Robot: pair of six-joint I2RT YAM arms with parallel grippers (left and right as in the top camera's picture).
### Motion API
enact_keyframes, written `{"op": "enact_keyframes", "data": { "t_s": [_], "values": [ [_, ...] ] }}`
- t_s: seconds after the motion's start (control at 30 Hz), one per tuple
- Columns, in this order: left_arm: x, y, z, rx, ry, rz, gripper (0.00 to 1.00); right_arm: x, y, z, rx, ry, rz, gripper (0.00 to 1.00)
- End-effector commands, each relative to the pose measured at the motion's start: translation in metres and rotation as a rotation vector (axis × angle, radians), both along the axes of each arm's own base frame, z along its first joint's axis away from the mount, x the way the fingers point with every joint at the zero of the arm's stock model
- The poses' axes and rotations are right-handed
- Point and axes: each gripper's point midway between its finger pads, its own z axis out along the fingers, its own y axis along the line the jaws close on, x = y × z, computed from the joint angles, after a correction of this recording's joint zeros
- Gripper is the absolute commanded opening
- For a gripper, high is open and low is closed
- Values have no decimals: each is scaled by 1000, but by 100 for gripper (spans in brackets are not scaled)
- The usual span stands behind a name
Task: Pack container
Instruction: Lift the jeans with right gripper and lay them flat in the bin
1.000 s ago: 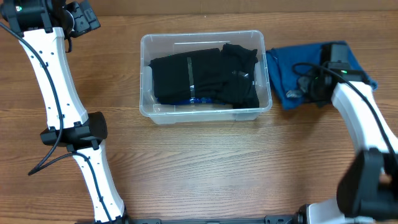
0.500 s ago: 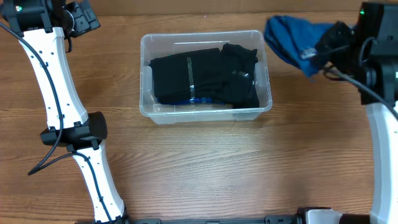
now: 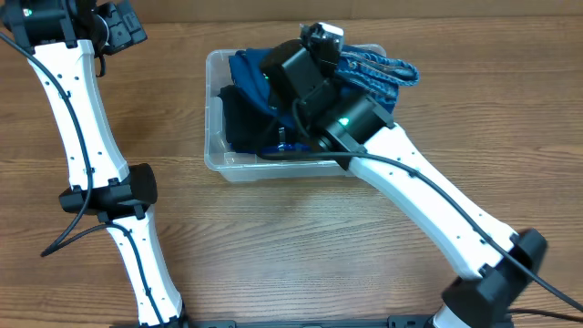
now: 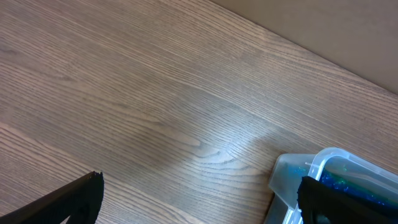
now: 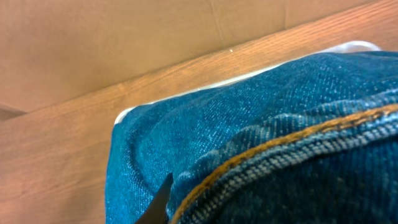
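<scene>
I should move the blue jeans (image 3: 373, 71) in my right gripper to the left in the overhead view next and lower them into the container (image 3: 215, 157), because they hang past the container's rim.
The clear plastic container (image 3: 215, 157) sits at the table's back middle with black clothes (image 3: 239, 118) inside. My right gripper (image 3: 293, 68) is shut on blue jeans (image 3: 373, 71) and holds them over the container; the denim drapes across the bin's back and right rim. In the right wrist view the jeans (image 5: 261, 130) fill the lower right, with one dark fingertip (image 5: 160, 202) showing and the table and cardboard beyond. My left gripper (image 4: 199, 205) is open and empty over bare wood, left of the container's corner (image 4: 292, 177). It sits at the far left in the overhead view (image 3: 118, 25).
The wooden table (image 3: 301, 246) has a cardboard wall along its back edge (image 5: 124, 43). My right arm (image 3: 428, 200) stretches diagonally from the front right to the container.
My right gripper lifted the blue jeans from the table right of the container and carried them left, over the container. The left arm has not moved.
</scene>
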Motion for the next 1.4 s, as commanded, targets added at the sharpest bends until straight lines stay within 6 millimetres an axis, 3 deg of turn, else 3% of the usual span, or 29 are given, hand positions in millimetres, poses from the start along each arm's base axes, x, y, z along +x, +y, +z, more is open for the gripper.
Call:
{"op": "enact_keyframes", "data": {
  "t_s": [0.0,0.13,0.23,0.27,0.3,0.37,0.53,0.67,0.73,0.83,0.93,1.1,1.13,1.2,1.3,1.37],
  "values": [
    [-7,2,20,28,-36,-6,100,19,-4,54,5,-186,-40,4],
    [-7,2,20,28,-36,-6,100,28,8,50,30,-199,-23,4],
    [-7,2,20,28,-36,-6,100,24,28,14,63,-98,9,5],
    [-7,2,20,28,-36,-6,100,21,34,4,65,-64,36,19],
    [-7,2,20,28,-36,-6,100,13,45,-4,76,-19,86,46],
    [-7,2,20,28,-36,-6,100,-3,56,-15,125,52,93,61],
    [-7,2,20,28,-36,-6,100,-40,78,-34,158,188,156,68],
    [-7,2,20,28,-36,-6,100,-88,85,-60,107,377,254,68],
    [-7,2,20,28,-36,-6,100,-109,68,-76,17,470,246,69],
    [-7,2,20,28,-36,-6,100,-112,60,-80,-51,475,282,68],
    [-7,2,20,28,-36,-6,100,-77,37,-71,-163,353,257,68],
    [-7,2,20,28,-36,-6,100,-32,-42,-87,-207,412,104,63],
    [-7,2,20,28,-36,-6,100,-25,-57,-103,-208,452,107,63],
    [-7,2,20,28,-36,-6,100,-20,-68,-131,-195,500,99,63],
    [-7,2,20,28,-36,-6,100,-30,-68,-193,-173,610,119,63],
    [-7,2,20,28,-36,-7,100,-31,-68,-205,-167,610,123,64]
  ]
}}
